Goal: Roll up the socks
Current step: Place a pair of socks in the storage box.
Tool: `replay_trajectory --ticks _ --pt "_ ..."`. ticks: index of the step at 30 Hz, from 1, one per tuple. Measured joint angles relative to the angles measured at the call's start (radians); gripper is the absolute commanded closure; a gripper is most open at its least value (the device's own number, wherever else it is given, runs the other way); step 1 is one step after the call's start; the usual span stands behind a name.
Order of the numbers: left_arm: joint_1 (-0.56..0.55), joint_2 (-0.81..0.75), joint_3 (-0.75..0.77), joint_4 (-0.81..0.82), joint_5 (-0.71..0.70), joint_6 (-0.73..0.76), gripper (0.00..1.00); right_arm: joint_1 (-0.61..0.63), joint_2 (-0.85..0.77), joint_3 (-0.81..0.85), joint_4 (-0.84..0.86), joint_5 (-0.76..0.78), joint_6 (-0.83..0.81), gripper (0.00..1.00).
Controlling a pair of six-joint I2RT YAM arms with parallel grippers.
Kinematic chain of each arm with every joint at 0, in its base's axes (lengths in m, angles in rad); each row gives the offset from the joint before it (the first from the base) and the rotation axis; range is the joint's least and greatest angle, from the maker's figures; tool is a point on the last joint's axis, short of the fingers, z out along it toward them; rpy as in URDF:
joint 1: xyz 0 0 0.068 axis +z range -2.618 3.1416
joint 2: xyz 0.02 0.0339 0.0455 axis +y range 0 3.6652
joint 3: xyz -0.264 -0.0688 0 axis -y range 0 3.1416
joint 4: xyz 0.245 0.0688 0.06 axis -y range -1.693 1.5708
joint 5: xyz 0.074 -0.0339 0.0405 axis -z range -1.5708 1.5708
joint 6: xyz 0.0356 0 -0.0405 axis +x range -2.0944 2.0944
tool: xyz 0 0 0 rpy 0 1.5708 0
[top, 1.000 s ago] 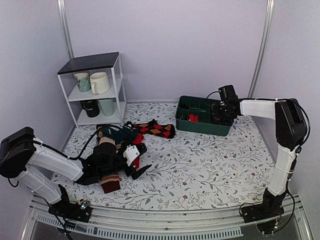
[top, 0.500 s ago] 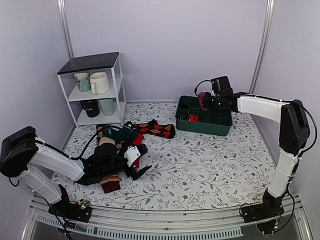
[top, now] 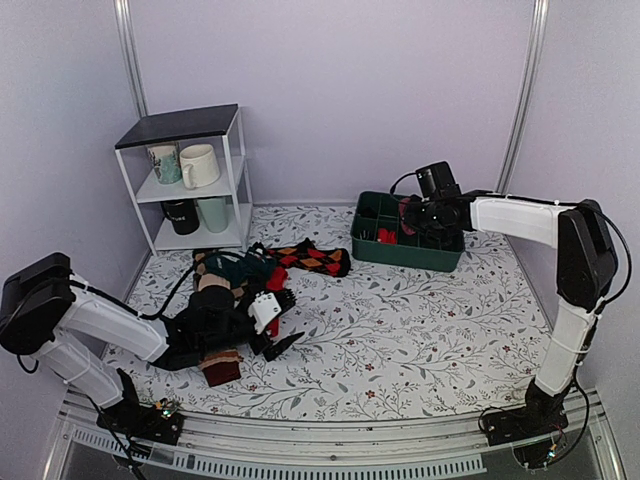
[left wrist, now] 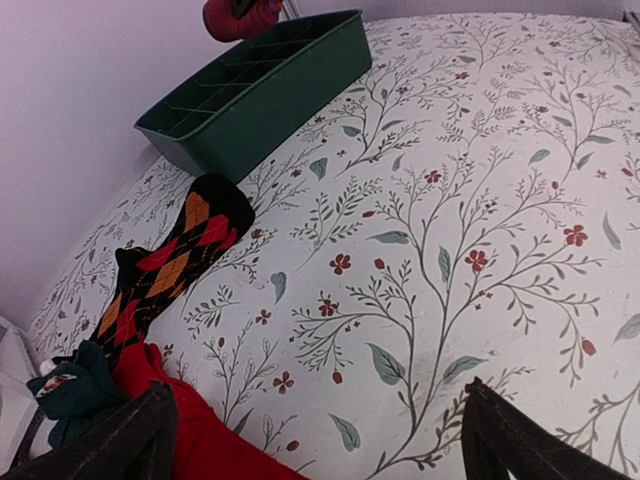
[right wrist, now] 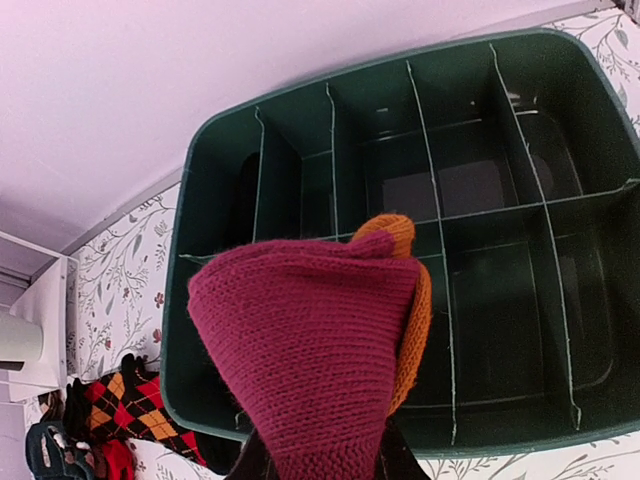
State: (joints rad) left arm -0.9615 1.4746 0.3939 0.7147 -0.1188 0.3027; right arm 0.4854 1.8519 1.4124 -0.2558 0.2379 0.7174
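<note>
The robot's right gripper will next come down into the bin's section (right wrist: 426, 392) beside the red roll below it and release the maroon sock, since the red roll fills another section.
A rolled maroon sock with an orange toe (right wrist: 310, 340) hangs over the green divided bin (right wrist: 180, 330), with my right gripper (right wrist: 320, 462) shut on its lower end. In the top view that gripper (top: 415, 212) hovers above the bin's (top: 405, 256) middle compartments, where a red roll (top: 386, 236) lies. My left gripper (top: 283, 320) rests low on the table, open, beside the sock pile. Its fingers (left wrist: 140, 435) straddle bare cloth, and a plain red sock (left wrist: 195, 445) touches the left one. A black-red argyle sock (left wrist: 170, 265), a teal sock (left wrist: 75, 390) and a brown striped sock (top: 222, 365) lie loose.
A white two-tier shelf (top: 238, 170) with several mugs stands at the back left. The flowered tablecloth (top: 420, 330) covers the table, with walls close on the left, back and right.
The right gripper has carried the maroon roll leftwards along the bin and now hangs a little higher over it. The left arm has not moved.
</note>
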Motion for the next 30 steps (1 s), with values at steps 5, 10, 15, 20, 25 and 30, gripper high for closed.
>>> replay_trajectory --ticks 5,10,15,20,25,30 --pt "0.0 -0.011 0.0 -0.002 0.003 0.0 0.0 0.0 0.033 0.0 -0.01 -0.002 0.009 1.0" --pt "0.0 -0.013 0.0 -0.003 0.007 0.0 0.01 0.0 0.08 0.004 -0.029 -0.005 0.023 1.0" --pt "0.0 -0.024 0.0 -0.002 0.006 0.001 0.01 -0.002 0.094 0.022 -0.045 -0.007 0.027 1.0" --pt "0.0 -0.027 0.0 -0.003 0.007 0.003 0.01 -0.017 0.134 0.082 -0.097 -0.026 0.026 1.0" --pt "0.0 -0.028 0.0 -0.003 0.007 0.004 0.01 -0.039 0.166 0.123 -0.129 -0.035 0.022 1.0" --pt "0.0 -0.041 0.0 -0.004 0.007 0.004 0.0 -0.054 0.201 0.145 -0.156 -0.039 0.022 1.0"
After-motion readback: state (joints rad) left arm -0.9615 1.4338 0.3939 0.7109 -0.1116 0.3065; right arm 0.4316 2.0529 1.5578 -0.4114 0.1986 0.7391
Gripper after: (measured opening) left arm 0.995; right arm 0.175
